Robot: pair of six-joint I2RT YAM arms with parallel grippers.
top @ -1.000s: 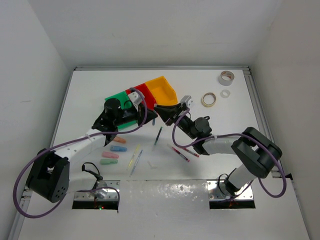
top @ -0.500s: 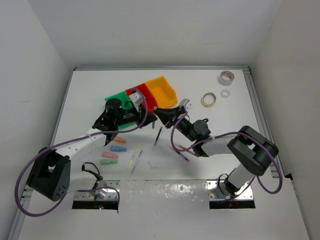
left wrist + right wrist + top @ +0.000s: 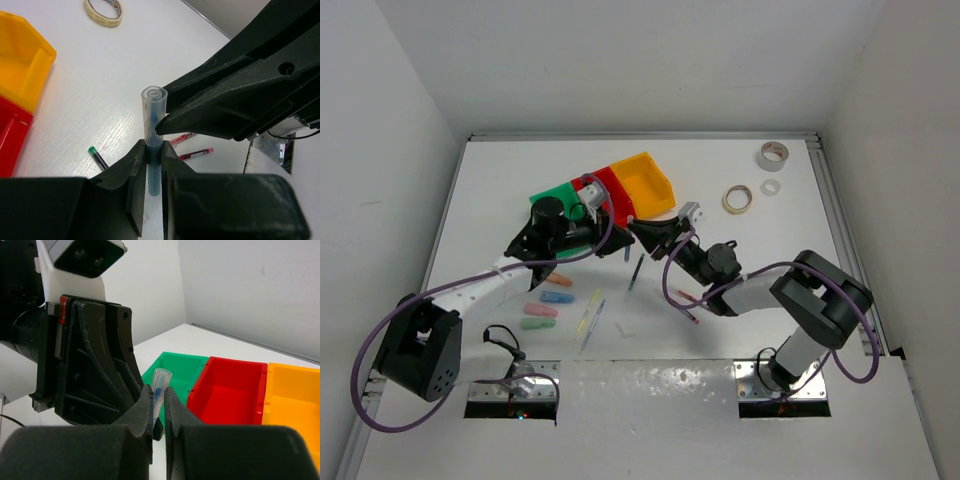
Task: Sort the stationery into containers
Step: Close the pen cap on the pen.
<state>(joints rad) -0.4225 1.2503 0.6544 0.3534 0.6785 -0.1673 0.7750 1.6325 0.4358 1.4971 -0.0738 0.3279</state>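
My right gripper is at the blue pen's cap end and should next move off it, then down and back toward the black pen in front [image 3: 637,272], since my left gripper holds the blue pen's body.
A blue pen [image 3: 152,125] with a clear cap stands upright between my two grippers, just in front of the bins. My left gripper [image 3: 153,147] is shut on its barrel. My right gripper [image 3: 157,392] has its jaws closed round the capped end [image 3: 160,382], tip to tip with the left one [image 3: 610,240]. The green [image 3: 555,192], red [image 3: 610,185] and yellow-orange [image 3: 650,180] bins sit in a row behind the pen. The right wrist view shows the green bin [image 3: 185,365] and the red bin [image 3: 235,385] with nothing inside.
A black pen [image 3: 637,272], red pens [image 3: 680,305] and a yellow and a blue pen [image 3: 588,318] lie in front. Orange [image 3: 558,281], blue [image 3: 556,297], pink [image 3: 535,310] and green [image 3: 537,323] highlighters lie left. Grey [image 3: 773,155], tan [image 3: 737,198] and white [image 3: 771,186] tape rolls sit at the back right.
My right gripper has moved down a little and stayed closed round the pen's capped end. The left gripper has stayed almost still with the pen.
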